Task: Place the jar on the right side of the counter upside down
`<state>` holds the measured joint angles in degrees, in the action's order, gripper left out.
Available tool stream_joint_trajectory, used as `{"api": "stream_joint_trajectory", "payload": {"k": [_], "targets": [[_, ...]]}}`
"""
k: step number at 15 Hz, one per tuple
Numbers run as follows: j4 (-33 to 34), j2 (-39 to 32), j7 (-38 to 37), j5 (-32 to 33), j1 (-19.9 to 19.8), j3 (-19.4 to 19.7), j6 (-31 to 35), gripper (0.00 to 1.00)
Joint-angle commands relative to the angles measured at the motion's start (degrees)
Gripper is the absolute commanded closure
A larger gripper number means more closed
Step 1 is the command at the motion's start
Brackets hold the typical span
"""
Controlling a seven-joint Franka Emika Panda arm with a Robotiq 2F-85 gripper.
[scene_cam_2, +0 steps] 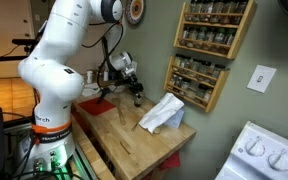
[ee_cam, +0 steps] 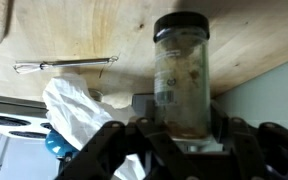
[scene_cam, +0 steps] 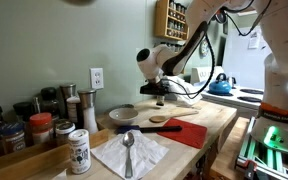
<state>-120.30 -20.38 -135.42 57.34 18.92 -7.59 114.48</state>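
Observation:
The gripper lowers the jar a little next, then opens, since the dark lid already points at the counter.
My gripper [ee_cam: 182,125] is shut on the jar [ee_cam: 182,75], a slim pale glass jar with a dark lid. The lidded end points away from my fingers, towards the light-wood counter [ee_cam: 84,35]. In both exterior views my gripper [scene_cam: 159,92] [scene_cam_2: 136,90] hangs just above the counter [scene_cam: 209,122] [scene_cam_2: 134,145], near a wooden spoon [scene_cam: 174,121]. The jar shows there as a small shape with a dark end below my fingers. I cannot tell whether it touches the wood.
A white-labelled shaker [scene_cam: 79,150], a white napkin [scene_cam: 134,155] with a spoon [scene_cam: 129,148], a red cloth [scene_cam: 189,133] and a bowl [scene_cam: 122,115] lie on the counter. Spice jars [scene_cam: 39,125] line the wall. A blue kettle [scene_cam: 220,85] sits beyond, and a spice rack [scene_cam_2: 209,45] hangs above.

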Motion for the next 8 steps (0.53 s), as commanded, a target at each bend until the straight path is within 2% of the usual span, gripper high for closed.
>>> {"api": "stream_joint_trajectory", "payload": {"k": [1,8], "targets": [[1.7,-2.5,-1.4,3.7,0.7,-0.8,-2.1,0.72],[2.4,-4.8,-3.1,9.0,1.2,-1.3,-2.1,0.72]]}}
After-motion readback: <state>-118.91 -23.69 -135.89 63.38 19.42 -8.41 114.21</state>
